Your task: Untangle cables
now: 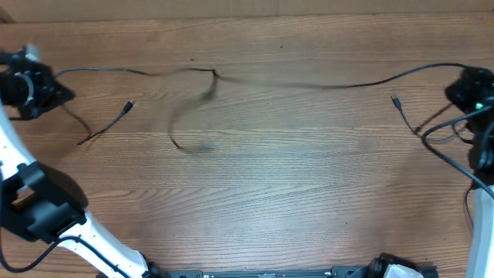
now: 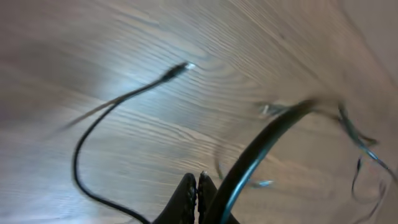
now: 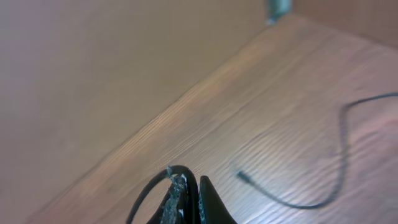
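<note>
I need to pull my right gripper to the right in the overhead view next, then back over the table's side, and let go of the bend, because the two cables [image 1: 214, 73] are slipping apart and this one should lie clear of the other.
Two thin black cables, caught on each other, stretch across the far half of the table between my two grippers. A sharp bend [image 1: 214, 73] sits left of centre, and a blurred loop [image 1: 181, 127] hangs below it. My left gripper [image 1: 63, 93] is at the far left, shut, with the cable [image 2: 267, 143] leaving beside its fingertips [image 2: 198, 180]. A loose plug end [image 2: 180, 68] lies in front of it. My right gripper [image 1: 454, 91] is at the far right, shut on a cable bend [image 3: 177, 171], with another plug end [image 3: 242, 176] lying near it.
The wooden table's far edge [image 3: 205, 81] runs close behind the right gripper. Thicker black arm wires [image 1: 448, 147] loop beside the right arm. The left arm's white links [image 1: 46, 208] cover the near left corner.
</note>
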You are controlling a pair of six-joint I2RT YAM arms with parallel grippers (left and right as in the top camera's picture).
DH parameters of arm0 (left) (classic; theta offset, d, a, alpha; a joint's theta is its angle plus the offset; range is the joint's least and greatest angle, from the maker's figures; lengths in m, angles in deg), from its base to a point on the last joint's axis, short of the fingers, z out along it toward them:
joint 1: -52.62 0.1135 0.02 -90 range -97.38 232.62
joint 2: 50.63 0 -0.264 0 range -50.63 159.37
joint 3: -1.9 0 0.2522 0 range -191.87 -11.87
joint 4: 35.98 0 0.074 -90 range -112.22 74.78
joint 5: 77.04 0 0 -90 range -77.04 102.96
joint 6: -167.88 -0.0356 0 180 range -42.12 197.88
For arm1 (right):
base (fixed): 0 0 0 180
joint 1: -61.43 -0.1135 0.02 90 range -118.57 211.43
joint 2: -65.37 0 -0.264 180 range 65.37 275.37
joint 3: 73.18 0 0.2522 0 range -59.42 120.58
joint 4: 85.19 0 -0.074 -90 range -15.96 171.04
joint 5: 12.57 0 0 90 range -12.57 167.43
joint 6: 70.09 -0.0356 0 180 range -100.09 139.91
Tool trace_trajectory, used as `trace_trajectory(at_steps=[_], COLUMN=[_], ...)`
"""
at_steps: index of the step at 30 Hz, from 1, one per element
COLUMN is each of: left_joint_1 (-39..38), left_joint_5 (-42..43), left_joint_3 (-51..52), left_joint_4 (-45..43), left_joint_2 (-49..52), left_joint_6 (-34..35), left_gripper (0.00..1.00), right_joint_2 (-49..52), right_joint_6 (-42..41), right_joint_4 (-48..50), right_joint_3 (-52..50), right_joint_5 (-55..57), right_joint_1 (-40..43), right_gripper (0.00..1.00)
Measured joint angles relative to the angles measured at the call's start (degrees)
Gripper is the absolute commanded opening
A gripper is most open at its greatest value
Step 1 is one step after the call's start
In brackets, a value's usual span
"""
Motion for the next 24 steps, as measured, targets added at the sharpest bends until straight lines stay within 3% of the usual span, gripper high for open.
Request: trace_trajectory(at_steps=[5,15,24], left_joint_1=[3.4,2.6,-2.0], left_joint_5=[-1.2,-2.1,-1.9], left_joint_3=[0.0,0.0,0.0], left_joint_4=[-0.1,-0.3,0.5], left_joint_2=[0.0,0.0,0.0], left_joint_6=[1.9,3.2,2.5], left_gripper=[0.04,0.04,0.04], right_joint_2=[0.0,0.1,2.1], right_joint_6=[0.0,0.0,0.1], right_joint_4=[-0.2,-0.2,10.1], right_joint_3=[0.0,0.0,0.0], right_joint_5=[0.1,-3.0,-5.8], right_joint_1=[4.1,5.4,5.4], right_gripper=[0.04,0.04,0.04])
